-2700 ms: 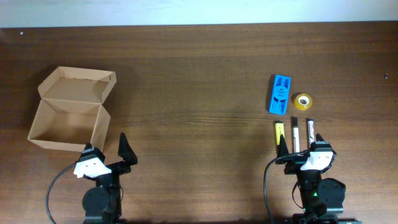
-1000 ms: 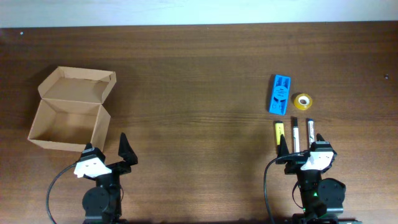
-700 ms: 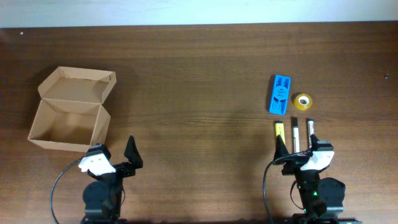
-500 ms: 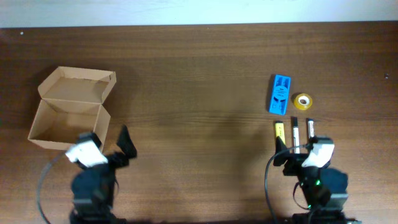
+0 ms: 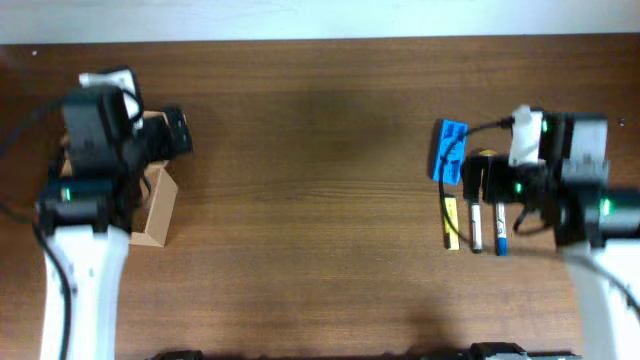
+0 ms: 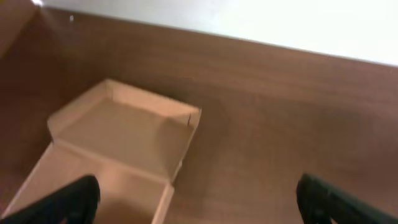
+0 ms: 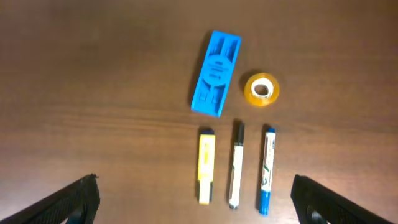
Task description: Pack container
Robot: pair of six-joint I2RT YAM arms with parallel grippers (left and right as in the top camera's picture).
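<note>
I will next lower my left gripper's open fingers astride the container's side facing the markers, which stands below. The thin rim of that side fits between them.
The tan cardboard container (image 6: 124, 134) stands open with its flap lid back. In the overhead view my left arm covers most of it, and only its right wall (image 5: 155, 205) shows. My left gripper (image 6: 199, 208) hangs open and empty above the box's right edge. My right gripper (image 7: 196, 208) is open and empty, high above a yellow marker (image 7: 206, 165), a white marker (image 7: 236, 163) and a blue marker (image 7: 266, 168). A yellow tape roll (image 7: 262, 88) and a blue flat plastic piece (image 7: 216, 73) lie beyond them.
The wooden table (image 5: 310, 200) runs between the box at far left and the small items at right. The markers (image 5: 476, 225) lie side by side below the blue piece (image 5: 450, 150). The table's back edge (image 5: 320, 40) meets a white wall.
Both arms have risen from the front edge and swung out. The left one now hangs over the box, the right one over the markers and tape. No object has moved.
</note>
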